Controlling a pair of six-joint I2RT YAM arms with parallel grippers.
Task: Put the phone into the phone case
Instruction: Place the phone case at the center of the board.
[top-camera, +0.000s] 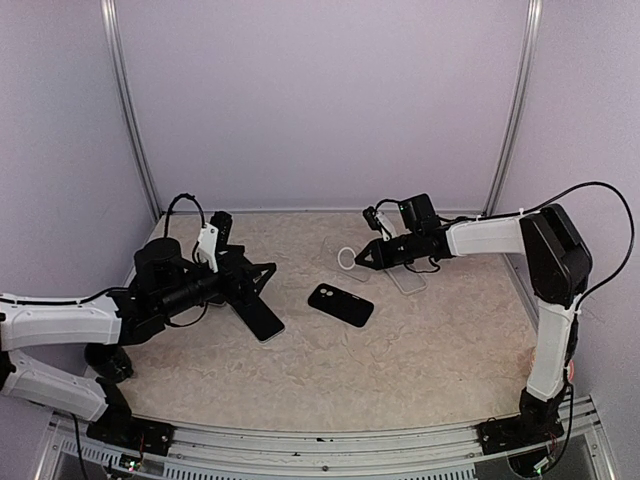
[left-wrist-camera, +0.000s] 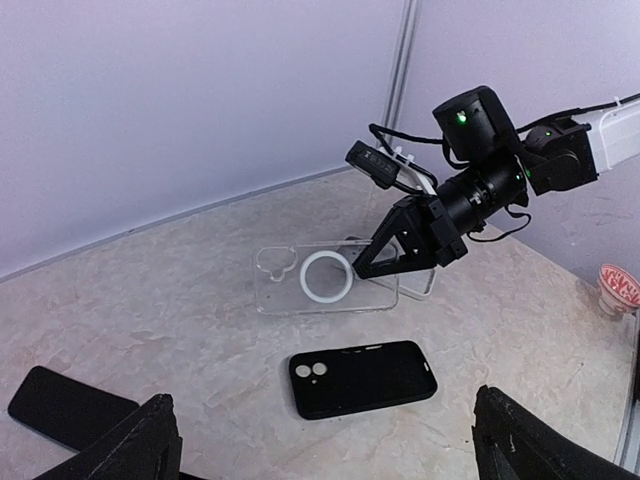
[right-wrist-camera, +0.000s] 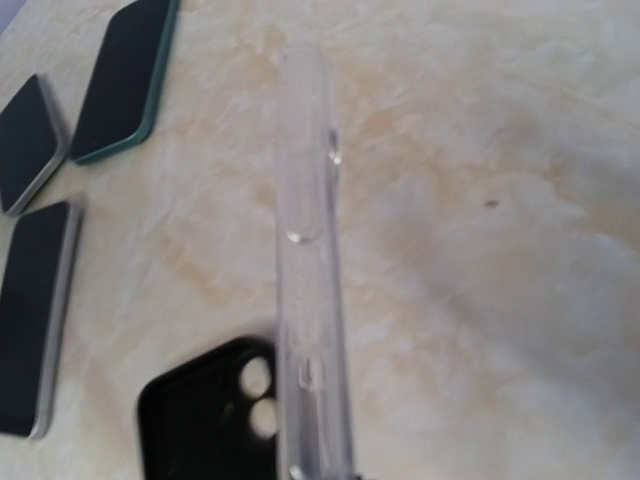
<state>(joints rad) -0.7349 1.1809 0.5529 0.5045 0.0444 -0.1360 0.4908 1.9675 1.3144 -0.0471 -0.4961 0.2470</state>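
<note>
My right gripper will lower the clear phone case slightly and free it onto the bare tabletop (top-camera: 351, 275) beside the black case, since it hangs edge-on just above the table.
The clear phone case (left-wrist-camera: 325, 280) with a white ring in its middle hangs just above the table. My right gripper (left-wrist-camera: 375, 268) (top-camera: 362, 258) is shut on its right end. In the right wrist view the phone case (right-wrist-camera: 312, 280) shows edge-on, running up from the bottom; the fingers are out of frame. A black phone (top-camera: 262, 322) (left-wrist-camera: 68, 407) lies flat by my left gripper (top-camera: 245, 276). The left gripper (left-wrist-camera: 335, 450) is wide open and empty, its fingertips (left-wrist-camera: 140, 445) at the lower corners.
A black case (top-camera: 340, 304) (left-wrist-camera: 362, 378) (right-wrist-camera: 205, 415) with two round camera holes lies mid-table. A second clear case (top-camera: 406, 279) lies under the right arm. Three dark phones (right-wrist-camera: 35, 320) (right-wrist-camera: 30, 145) (right-wrist-camera: 125, 80) lie at the left of the right wrist view.
</note>
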